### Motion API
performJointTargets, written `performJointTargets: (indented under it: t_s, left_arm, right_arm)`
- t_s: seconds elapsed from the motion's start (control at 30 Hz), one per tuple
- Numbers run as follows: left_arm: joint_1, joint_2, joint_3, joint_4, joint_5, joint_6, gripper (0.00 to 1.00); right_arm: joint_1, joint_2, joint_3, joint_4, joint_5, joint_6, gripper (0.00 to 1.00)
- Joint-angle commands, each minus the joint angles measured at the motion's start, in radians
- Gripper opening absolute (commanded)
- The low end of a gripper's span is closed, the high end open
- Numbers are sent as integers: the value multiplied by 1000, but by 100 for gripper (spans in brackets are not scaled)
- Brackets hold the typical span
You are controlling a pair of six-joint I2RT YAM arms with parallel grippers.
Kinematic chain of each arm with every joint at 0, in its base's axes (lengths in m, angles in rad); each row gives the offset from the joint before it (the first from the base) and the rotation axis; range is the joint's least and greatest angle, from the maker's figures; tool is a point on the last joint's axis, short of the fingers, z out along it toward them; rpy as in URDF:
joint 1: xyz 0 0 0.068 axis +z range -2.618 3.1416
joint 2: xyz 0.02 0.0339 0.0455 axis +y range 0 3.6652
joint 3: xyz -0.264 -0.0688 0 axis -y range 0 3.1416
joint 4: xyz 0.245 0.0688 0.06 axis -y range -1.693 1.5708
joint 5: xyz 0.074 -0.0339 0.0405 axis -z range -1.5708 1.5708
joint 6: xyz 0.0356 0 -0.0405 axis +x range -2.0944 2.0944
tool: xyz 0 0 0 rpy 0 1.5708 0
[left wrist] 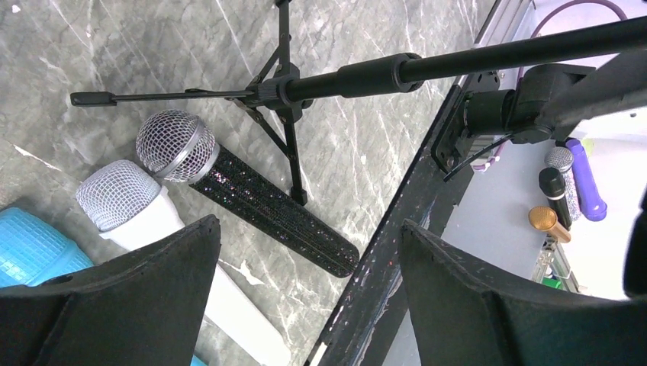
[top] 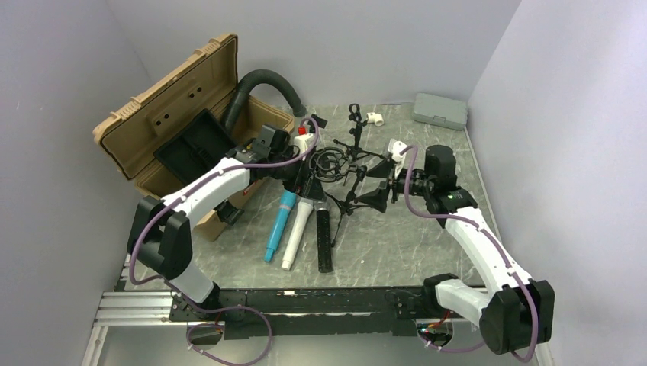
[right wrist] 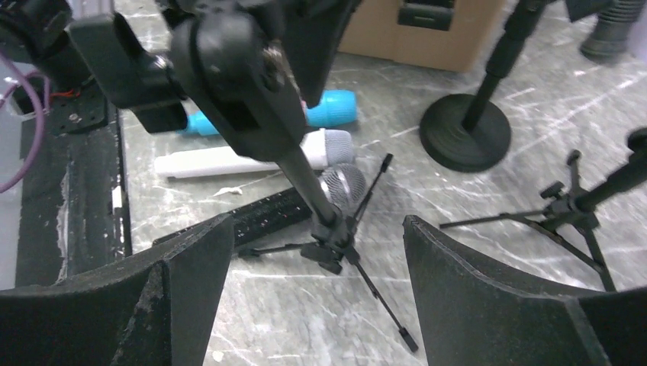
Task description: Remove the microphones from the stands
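I should move my right gripper toward the stand, onto its pole just below the stand's upper joint (top: 356, 185), as the pole is still ahead of my empty fingers.
The black glitter microphone (top: 325, 238) with a silver grille lies flat on the table (top: 412, 244), its head by the foot of the black tripod stand (top: 334, 164). In the left wrist view the microphone (left wrist: 259, 204) lies below and ahead of my open left gripper (left wrist: 309, 259), with nothing between the fingers. The stand's pole (left wrist: 381, 72) crosses above it. My left gripper (top: 304, 181) hovers left of the stand. My right gripper (top: 375, 183) is open on the stand's right. In the right wrist view the right gripper (right wrist: 317, 259) faces the tripod hub (right wrist: 332, 245), apart from it.
A white microphone (top: 296, 232) and a blue one (top: 278, 221) lie beside the black one. An open tan case (top: 175, 122) and black hose (top: 267, 84) sit back left, a grey box (top: 440, 110) back right. A round-base stand (right wrist: 465, 133) and a second tripod (right wrist: 568, 210) stand nearby.
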State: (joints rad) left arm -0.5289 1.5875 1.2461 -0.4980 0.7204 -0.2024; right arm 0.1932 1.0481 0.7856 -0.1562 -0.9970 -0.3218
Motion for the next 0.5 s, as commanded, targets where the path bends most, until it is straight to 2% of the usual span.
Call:
performJointTargets:
  t_s: [0.0, 0.13, 0.23, 0.47]
  left_arm:
    - [1, 5, 12, 31, 38, 18, 88]
    - [1, 31, 16, 37, 55, 11, 89]
    - [1, 42, 18, 38, 64, 8, 89]
    - [1, 69, 18, 46, 83, -4, 89]
  right_arm:
    - [59, 10, 31, 112, -9, 1, 84]
    - [73, 40, 24, 221, 21, 37, 83]
    - [85, 67, 20, 299, 27, 74, 78]
    - [115, 116, 35, 362, 41, 109, 43]
